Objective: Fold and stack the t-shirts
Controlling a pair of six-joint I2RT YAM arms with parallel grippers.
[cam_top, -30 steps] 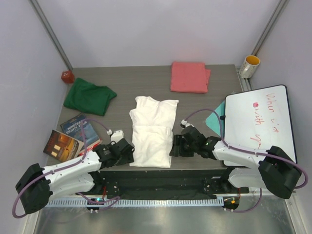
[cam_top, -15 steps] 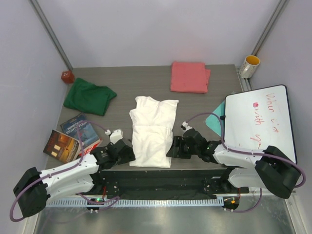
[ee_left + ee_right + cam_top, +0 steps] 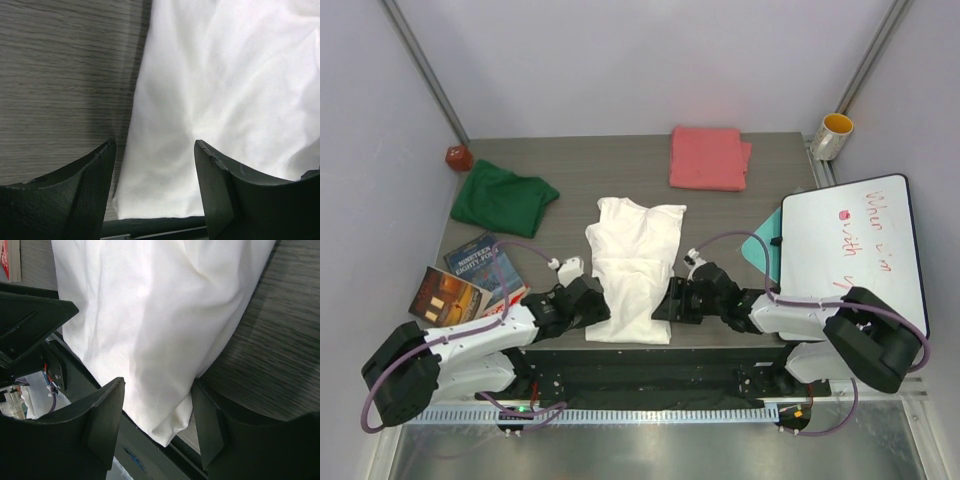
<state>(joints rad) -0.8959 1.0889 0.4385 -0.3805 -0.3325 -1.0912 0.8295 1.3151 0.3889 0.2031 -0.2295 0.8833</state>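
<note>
The cloth is already between my right gripper's fingers. My right gripper will stay low at the white t-shirt's near corner on the whiteboard's side (image 3: pixel 662 327) (image 3: pixel 161 412) and close next.
The white t-shirt (image 3: pixel 632 268) lies partly folded at the table's near middle. My left gripper (image 3: pixel 597 303) is open at its near left corner; in the left wrist view (image 3: pixel 155 150) white cloth (image 3: pixel 220 90) lies between the jaws. My right gripper (image 3: pixel 663 303) is open at the near right corner; in the right wrist view (image 3: pixel 159 390) the shirt's corner (image 3: pixel 165 390) sits between the jaws. The dark green t-shirt (image 3: pixel 502 198) lies bunched at the left. The coral-pink t-shirt (image 3: pixel 708 157) lies folded at the back.
Two books (image 3: pixel 468 280) lie at the near left beside my left arm. A whiteboard (image 3: pixel 848 248) over a teal sheet (image 3: pixel 760 247) is on the right. A yellow-lined mug (image 3: pixel 833 135) stands at the back right, a small red object (image 3: pixel 458 157) at the back left.
Both grippers have moved inward toward the white t-shirt's near corners and now straddle its edges. The shirts have not moved.
</note>
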